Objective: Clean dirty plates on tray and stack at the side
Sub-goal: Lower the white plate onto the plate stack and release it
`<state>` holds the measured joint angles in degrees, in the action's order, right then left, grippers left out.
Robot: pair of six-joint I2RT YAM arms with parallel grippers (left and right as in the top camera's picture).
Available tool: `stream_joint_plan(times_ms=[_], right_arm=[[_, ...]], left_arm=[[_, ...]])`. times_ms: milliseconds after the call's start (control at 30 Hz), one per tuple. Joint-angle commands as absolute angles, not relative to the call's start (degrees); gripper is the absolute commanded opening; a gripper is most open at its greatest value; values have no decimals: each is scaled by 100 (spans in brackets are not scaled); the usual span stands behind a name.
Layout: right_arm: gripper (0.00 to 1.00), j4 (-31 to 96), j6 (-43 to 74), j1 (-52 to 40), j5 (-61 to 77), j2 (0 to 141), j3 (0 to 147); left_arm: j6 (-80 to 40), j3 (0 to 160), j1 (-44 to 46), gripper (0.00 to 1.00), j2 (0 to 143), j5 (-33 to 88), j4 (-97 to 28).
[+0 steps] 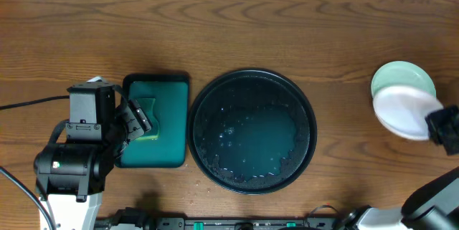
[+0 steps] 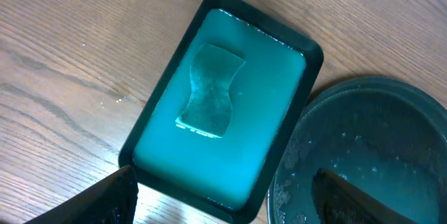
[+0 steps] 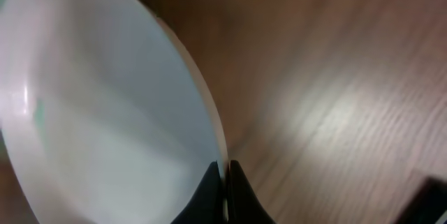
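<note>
The pale-mint plate point(image 1: 403, 77) is only partly covered. My right gripper needs to move the white plate outward over it next, then bring the white plate down.
The large round black tray point(image 1: 252, 131) sits mid-table, wet and with no plates on it; its rim shows in the left wrist view point(image 2: 363, 154). At the far right a white plate point(image 1: 403, 109) overlaps a pale-mint plate point(image 1: 403, 77) on the wood. My right gripper point(image 1: 439, 126) is shut on the white plate's rim point(image 3: 112, 112), fingers point(image 3: 225, 189) pinching its edge. My left gripper point(image 2: 223, 199) is open and empty above the near edge of the teal rectangular tray. A third plate is not in view.
A teal-green rectangular tray point(image 1: 154, 122) with a green sponge point(image 2: 209, 91) lying in it sits left of the black tray, almost touching it. Bare wood-grain tabletop point(image 1: 229, 36) runs along the back and right point(image 3: 349, 98).
</note>
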<state>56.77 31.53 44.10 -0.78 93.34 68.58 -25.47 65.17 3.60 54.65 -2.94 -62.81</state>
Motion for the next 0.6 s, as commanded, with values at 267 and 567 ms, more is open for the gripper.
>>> stream_joint_plan(times_ms=[267,567], right_arm=[[2,4831,3107,4733,749,9813,6722],[13,4270,2749,4359,1376,9977,6724]], left_arm=[[-2574,6473,373,80,5468,-303,-6296],[-2571,6473,373,80,5468,-303,-6296]])
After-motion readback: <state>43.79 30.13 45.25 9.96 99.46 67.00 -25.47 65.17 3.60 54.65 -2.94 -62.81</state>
